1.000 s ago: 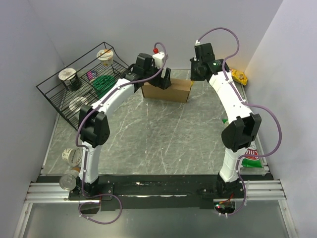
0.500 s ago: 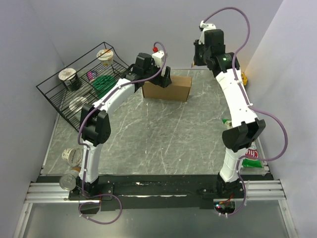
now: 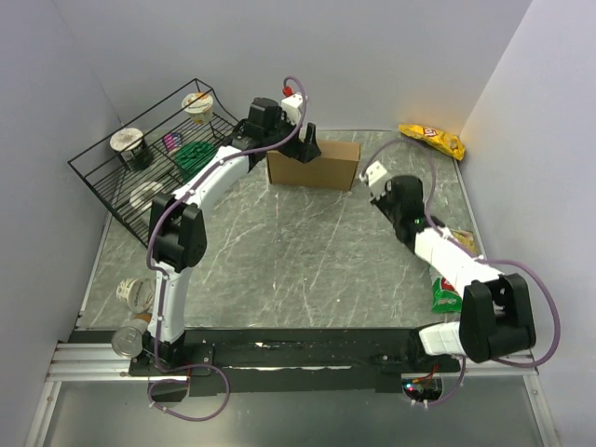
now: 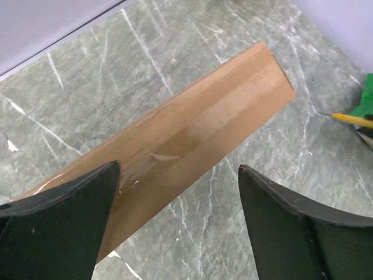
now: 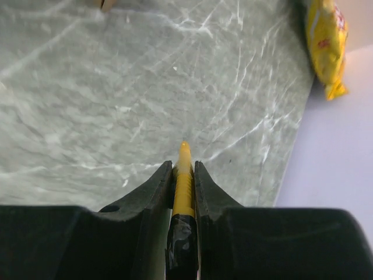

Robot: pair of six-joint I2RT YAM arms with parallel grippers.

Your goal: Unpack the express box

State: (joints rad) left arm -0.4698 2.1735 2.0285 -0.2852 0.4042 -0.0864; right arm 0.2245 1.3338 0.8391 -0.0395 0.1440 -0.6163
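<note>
Next, my right gripper draws back over the tabletop on the box's near side, lowers and releases the thin yellow tool [image 5: 184, 189], since that tabletop lies bare.
The express box [image 3: 313, 163] is a plain brown carton at the back middle of the table, with clear tape along its top seam [image 4: 192, 137]. My left gripper [image 3: 307, 146] hovers over its left part, open, a black finger on either side [image 4: 178, 169] and nothing held. My right gripper [image 3: 376, 176] is low over the table just right of the box, shut on a thin yellow tool [image 5: 184, 189] with black tape on its shaft. The tool's tip points at bare table. Only a corner of the box [image 5: 105, 4] shows in the right wrist view.
A yellow snack bag [image 3: 431, 140] lies at the back right corner [image 5: 326, 41]. A black wire basket [image 3: 102, 182] with cups and a green item stands at the left. A green packet [image 3: 445, 298] lies by the right arm. Cups [image 3: 135, 294] sit near the left base.
My right arm has swung down from high at the back right to low beside the box's right end, uncovering the yellow bag. The left gripper stays open over the box.
</note>
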